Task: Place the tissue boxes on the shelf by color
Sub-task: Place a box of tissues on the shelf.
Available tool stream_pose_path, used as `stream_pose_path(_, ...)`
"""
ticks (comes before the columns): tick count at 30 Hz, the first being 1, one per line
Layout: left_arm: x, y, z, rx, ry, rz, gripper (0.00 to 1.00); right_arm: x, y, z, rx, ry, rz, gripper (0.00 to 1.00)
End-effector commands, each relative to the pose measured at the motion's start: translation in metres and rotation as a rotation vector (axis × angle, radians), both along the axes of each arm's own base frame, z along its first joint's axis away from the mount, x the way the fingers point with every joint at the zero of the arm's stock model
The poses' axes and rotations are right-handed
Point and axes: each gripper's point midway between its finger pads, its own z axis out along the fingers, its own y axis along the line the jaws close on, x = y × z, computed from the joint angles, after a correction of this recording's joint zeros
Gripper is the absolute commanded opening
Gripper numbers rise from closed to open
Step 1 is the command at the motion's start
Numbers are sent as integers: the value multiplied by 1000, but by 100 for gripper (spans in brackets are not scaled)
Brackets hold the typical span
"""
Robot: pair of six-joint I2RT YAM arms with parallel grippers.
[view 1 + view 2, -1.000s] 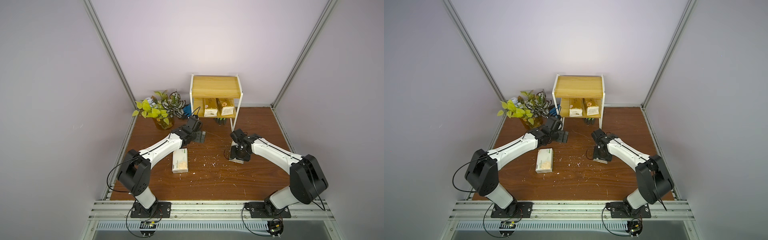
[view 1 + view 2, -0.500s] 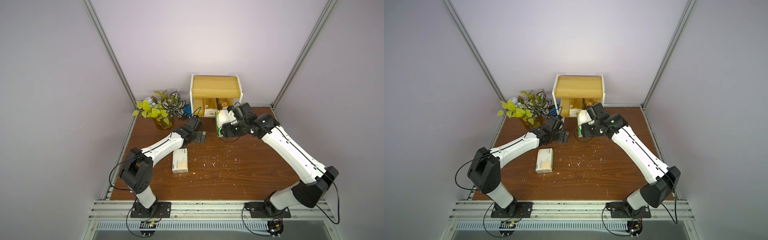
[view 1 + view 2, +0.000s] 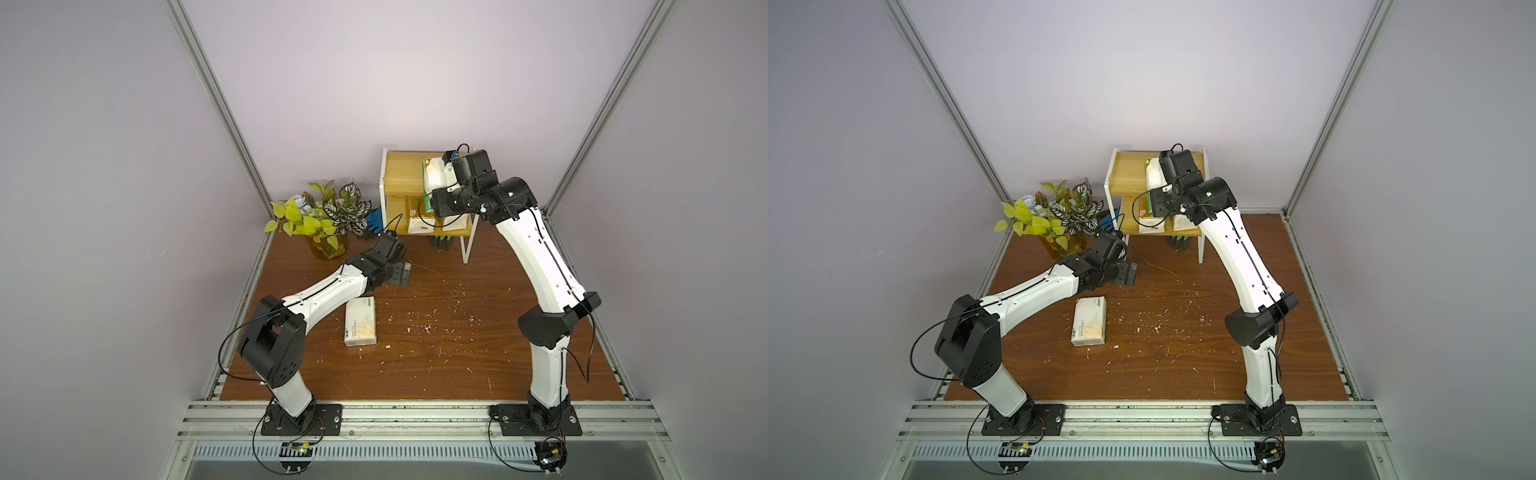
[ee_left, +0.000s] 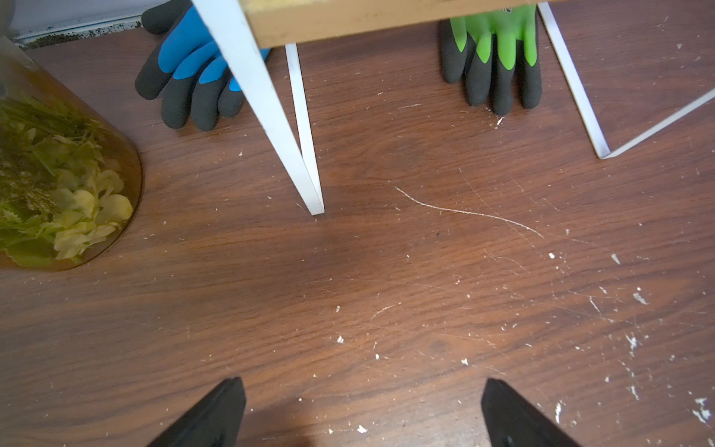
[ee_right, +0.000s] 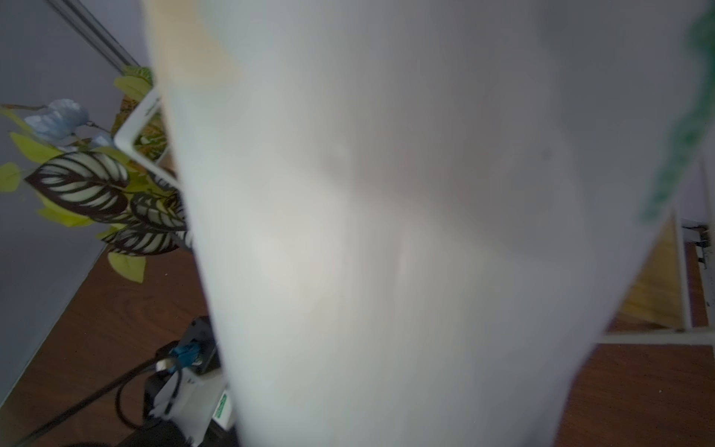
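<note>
The white tissue box goes outward and sideways in my right gripper next, for release on the top board's end away from the plants. Gold tissue boxes occupy the lower board.
My right gripper [image 3: 445, 173] is shut on a white tissue box [image 3: 433, 178] and holds it tilted over the right part of the shelf's [image 3: 401, 172] top board. In the right wrist view that box [image 5: 387, 213] fills the frame and hides the jaws. Two gold tissue boxes [image 3: 415, 216] [image 3: 1181, 222] lie on the lower board, partly behind the arm. A second white tissue box [image 3: 360, 322] lies flat on the table beside my left forearm. My left gripper [image 4: 363, 387] is open and empty, low over the table before the shelf's front left leg [image 4: 267, 104].
Potted plants [image 3: 320, 212] stand left of the shelf, their amber pot [image 4: 58, 174] close to my left gripper. A blue glove [image 4: 189, 73] lies just left of the shelf and a green glove [image 4: 495, 58] lies under it. Purple walls close in the back and sides.
My right arm has lifted the white tissue box from the table's middle right up and back, to over the shelf's top board. The left arm has barely moved.
</note>
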Motion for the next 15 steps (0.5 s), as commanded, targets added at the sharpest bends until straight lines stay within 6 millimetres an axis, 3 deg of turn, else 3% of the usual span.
stream_pose_path(1, 0, 10, 8, 16, -12, 14, 99, 9, -22, 54, 15, -189, -99, 27)
stream_pose_path(10, 0, 14, 15, 27, -31, 22, 99, 29, -35, 66, 70, -246, -153, 33)
stream_pose_path(15, 1, 14, 17, 32, -36, 20, 99, 40, -46, 59, 94, -226, -166, 35)
